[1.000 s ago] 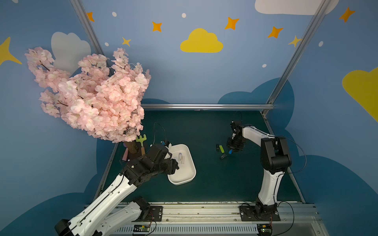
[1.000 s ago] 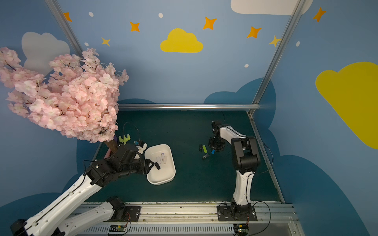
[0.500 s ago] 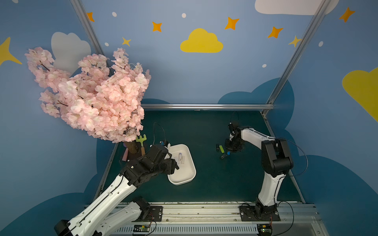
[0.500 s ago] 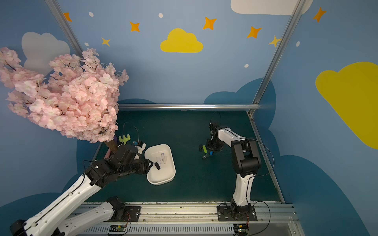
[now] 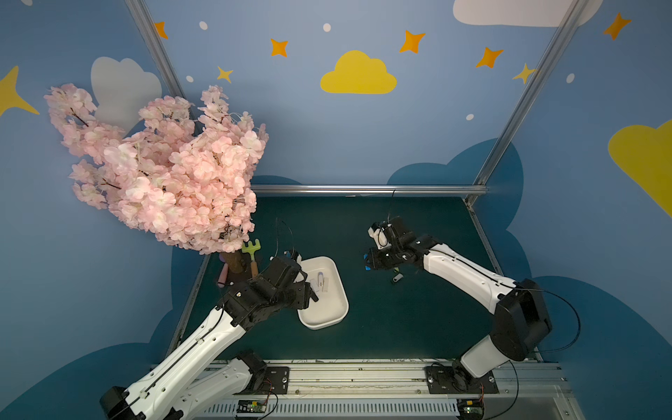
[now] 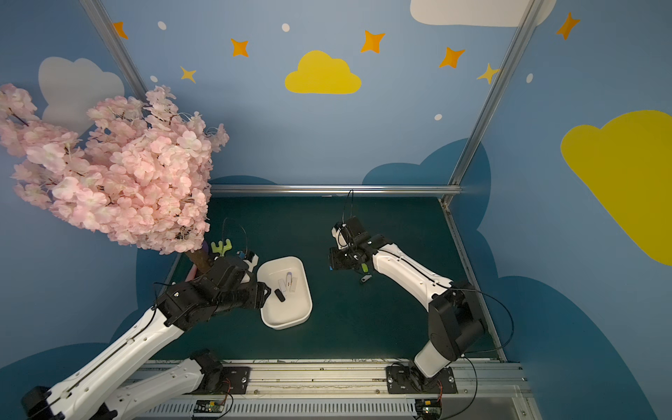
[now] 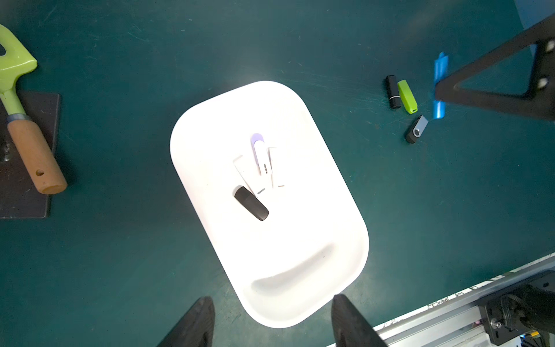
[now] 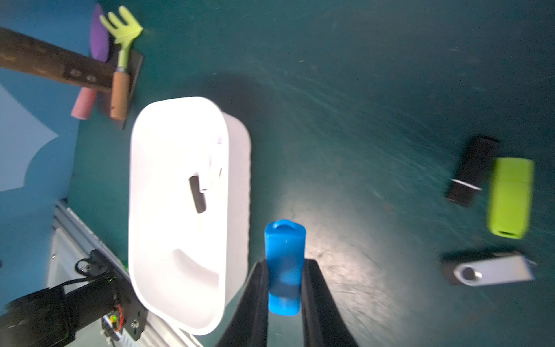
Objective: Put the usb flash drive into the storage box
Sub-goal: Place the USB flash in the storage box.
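Observation:
My right gripper moves back and across the storage box's rim next, over the storage box's bare bottom that shows beside the white drives. There it releases the blue drive (image 8: 283, 240).
The white storage box (image 5: 327, 325) (image 6: 287, 316) sits left of the mat's middle. In it lie a black drive (image 7: 251, 203) and white ones (image 7: 260, 154). My right gripper (image 8: 285, 263) (image 5: 374, 262) is shut on a blue usb flash drive (image 8: 283, 240) (image 7: 440, 69), held above the mat to the right of the box (image 8: 168, 255). My left gripper (image 7: 272, 300) (image 6: 267, 291) hangs open over the box's near end (image 7: 300, 312), holding nothing.
On the mat under the right arm lie a black drive (image 7: 393, 91), a green one (image 7: 407, 96) and a silver swivel one (image 7: 417, 129). A pink blossom tree (image 5: 163, 174) and a green toy rake (image 5: 250, 251) stand at the left. A metal rail (image 5: 363, 374) runs along the front.
My right gripper has moved left toward the box, carrying the blue drive away from the other drives. The left arm has barely moved.

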`<control>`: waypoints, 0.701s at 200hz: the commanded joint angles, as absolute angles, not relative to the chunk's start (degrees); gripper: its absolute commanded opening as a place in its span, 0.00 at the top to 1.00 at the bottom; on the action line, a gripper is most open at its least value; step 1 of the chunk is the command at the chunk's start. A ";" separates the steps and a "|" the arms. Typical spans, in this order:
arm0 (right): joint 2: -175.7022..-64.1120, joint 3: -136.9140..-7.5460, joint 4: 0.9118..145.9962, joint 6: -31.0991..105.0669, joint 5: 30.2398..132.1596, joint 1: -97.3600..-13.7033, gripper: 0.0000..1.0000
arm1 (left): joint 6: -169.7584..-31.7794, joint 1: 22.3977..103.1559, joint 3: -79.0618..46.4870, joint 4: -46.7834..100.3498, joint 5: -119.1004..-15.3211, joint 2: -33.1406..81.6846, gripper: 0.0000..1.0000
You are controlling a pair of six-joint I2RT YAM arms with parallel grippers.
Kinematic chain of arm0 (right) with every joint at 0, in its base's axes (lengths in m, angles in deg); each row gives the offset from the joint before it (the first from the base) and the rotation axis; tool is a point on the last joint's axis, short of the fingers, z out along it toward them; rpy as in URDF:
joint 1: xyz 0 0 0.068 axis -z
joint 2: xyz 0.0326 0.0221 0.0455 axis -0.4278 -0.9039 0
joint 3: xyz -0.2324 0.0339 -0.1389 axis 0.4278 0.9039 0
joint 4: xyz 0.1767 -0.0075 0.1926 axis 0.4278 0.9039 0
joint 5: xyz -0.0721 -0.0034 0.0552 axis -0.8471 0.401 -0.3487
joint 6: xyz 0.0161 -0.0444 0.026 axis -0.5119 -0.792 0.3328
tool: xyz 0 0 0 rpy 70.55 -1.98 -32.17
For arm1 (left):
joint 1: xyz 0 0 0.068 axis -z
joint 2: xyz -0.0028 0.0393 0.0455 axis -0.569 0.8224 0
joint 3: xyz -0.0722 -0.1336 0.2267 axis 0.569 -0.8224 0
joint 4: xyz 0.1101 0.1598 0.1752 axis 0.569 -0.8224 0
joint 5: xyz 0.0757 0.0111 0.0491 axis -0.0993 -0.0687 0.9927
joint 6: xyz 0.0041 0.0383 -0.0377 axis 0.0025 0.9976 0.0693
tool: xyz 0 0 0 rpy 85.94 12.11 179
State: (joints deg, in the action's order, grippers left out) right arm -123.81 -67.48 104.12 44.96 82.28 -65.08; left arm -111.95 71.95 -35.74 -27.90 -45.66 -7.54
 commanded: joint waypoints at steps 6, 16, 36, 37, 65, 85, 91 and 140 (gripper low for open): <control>-128.08 -70.45 100.51 48.08 83.49 -70.77 0.88 | -111.96 71.68 -36.21 -28.64 -45.01 -7.67 0.35; -130.44 -72.38 101.37 48.21 82.75 -72.75 0.88 | -111.95 71.68 -36.15 -28.64 -44.97 -7.57 0.35; -135.06 -75.64 102.80 48.09 81.77 -75.40 0.88 | -112.04 71.68 -36.15 -28.64 -44.86 -7.67 0.35; -135.17 -75.72 102.75 48.08 81.68 -75.59 0.88 | -111.99 71.68 -36.19 -28.60 -44.87 -7.71 0.35; -140.39 -78.94 103.79 47.08 80.35 -78.23 0.88 | -111.94 71.59 -36.19 -28.73 -44.61 -8.18 0.34; -143.37 -81.80 105.88 46.01 78.03 -80.11 0.86 | -111.93 71.58 -36.17 -28.68 -44.63 -8.06 0.34; -144.20 -82.76 106.85 45.71 77.78 -80.40 0.85 | -111.87 71.65 -36.15 -28.73 -44.61 -8.01 0.34; -147.04 -84.73 107.67 45.62 78.08 -80.88 0.73 | -111.94 71.59 -36.13 -28.84 -44.45 -7.95 0.33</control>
